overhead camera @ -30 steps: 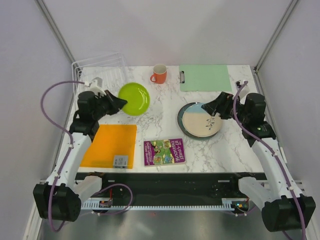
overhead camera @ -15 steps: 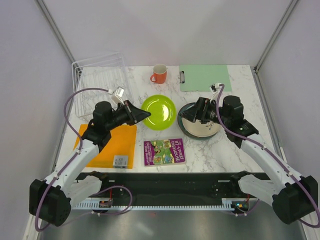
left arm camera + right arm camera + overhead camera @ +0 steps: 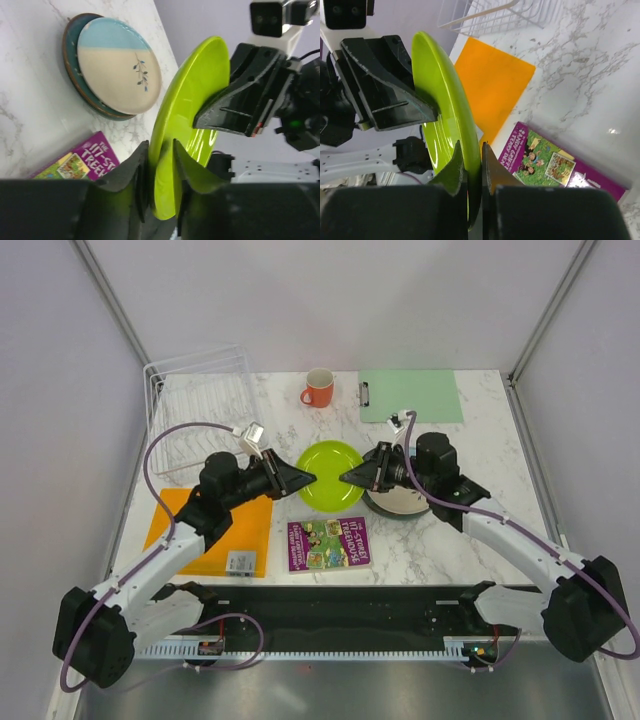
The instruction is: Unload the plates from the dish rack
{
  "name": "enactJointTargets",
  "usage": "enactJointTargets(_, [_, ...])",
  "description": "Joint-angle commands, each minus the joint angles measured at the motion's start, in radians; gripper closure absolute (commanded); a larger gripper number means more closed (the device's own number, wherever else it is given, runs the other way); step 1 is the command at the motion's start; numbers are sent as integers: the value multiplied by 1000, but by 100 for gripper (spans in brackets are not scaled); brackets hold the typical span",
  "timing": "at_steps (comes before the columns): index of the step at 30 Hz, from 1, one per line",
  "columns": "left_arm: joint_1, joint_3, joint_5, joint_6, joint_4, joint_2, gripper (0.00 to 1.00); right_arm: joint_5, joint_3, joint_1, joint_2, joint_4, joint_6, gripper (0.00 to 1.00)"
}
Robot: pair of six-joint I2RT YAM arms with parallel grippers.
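Note:
The cream-and-light-blue plate (image 3: 401,501) lies below, on the right in the top view. I will next move my right gripper to that side and down to release.
A lime green plate (image 3: 331,475) hangs above the table's middle, tilted, between both grippers. My right gripper (image 3: 347,478) is shut on its right rim (image 3: 445,115), the jaws pinching it tight (image 3: 472,146). My left gripper (image 3: 305,480) straddles the opposite rim (image 3: 190,110), its jaws (image 3: 161,145) a little apart and loose round the edge. A cream-and-light-blue plate (image 3: 117,65) lies on a dark teal plate (image 3: 70,55) on the table; in the top view this stack (image 3: 395,502) is mostly hidden under my right arm. The white wire dish rack (image 3: 200,405) at the back left holds nothing.
An orange mug (image 3: 319,388) and a green clipboard (image 3: 412,395) sit at the back. An orange mat (image 3: 215,530) with a small card (image 3: 240,562) lies front left. A purple book (image 3: 328,543) lies just below the hanging plate.
My left arm carried the lime plate rightward from beside the rack to the middle. My right gripper came left off the stacked plates and shut on the plate's rim. The left jaws loosened.

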Motion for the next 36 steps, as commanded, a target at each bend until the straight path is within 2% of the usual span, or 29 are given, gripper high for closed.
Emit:
enactJointTargets(1, [-18, 24, -50, 34, -44, -17, 58, 227, 49, -9, -57, -98, -82, 100])
enactJointTargets(2, [-18, 30, -85, 59, -92, -28, 54, 288, 67, -12, -76, -146, -120, 100])
enactJointTargets(3, [-18, 44, -176, 111, -156, -46, 45, 400, 81, -18, -111, -191, -140, 100])
enactJointTargets(5, [-18, 58, -298, 188, -345, -71, 42, 493, 106, -49, -137, -307, -174, 100])
enactJointTargets(6, [-18, 64, -426, 208, -394, -83, 40, 554, 110, -68, -153, -338, -192, 100])
enactJointTargets(7, [-18, 64, -493, 226, -474, -112, 38, 559, 110, -117, -157, -379, -200, 100])
enactJointTargets(10, [-18, 40, -698, 289, -543, -169, 39, 510, 98, -220, -145, -421, -220, 100])
enactJointTargets(14, [-18, -19, -924, 309, -585, -220, 40, 516, 80, -265, -98, -444, -231, 100])
enactJointTargets(16, [-17, -32, -969, 309, -590, -222, 40, 515, 71, -277, -84, -444, -237, 100])
enactJointTargets(20, [-18, -138, -1054, 458, -443, -191, 40, 525, 57, -290, -24, -441, -240, 100])
enactJointTargets(21, [-11, -128, -1077, 446, -444, -182, 40, 527, 49, -297, -15, -427, -240, 100])
enactJointTargets(24, [-9, -144, -1093, 498, -368, -154, 41, 507, 17, -308, 13, -357, -243, 100])
enactJointTargets(30, [-9, -192, -1078, 509, -281, -155, 40, 502, 14, -316, 110, -332, -249, 98])
enactJointTargets(33, [-9, -200, -1072, 513, -277, -177, 41, 501, -11, -317, 126, -314, -243, 86])
enactJointTargets(34, [-11, -200, -1070, 519, -277, -198, 40, 502, -21, -317, 126, -311, -243, 69])
enactJointTargets(36, [-9, -203, -1072, 533, -275, -224, 40, 502, -26, -317, 123, -318, -237, 58])
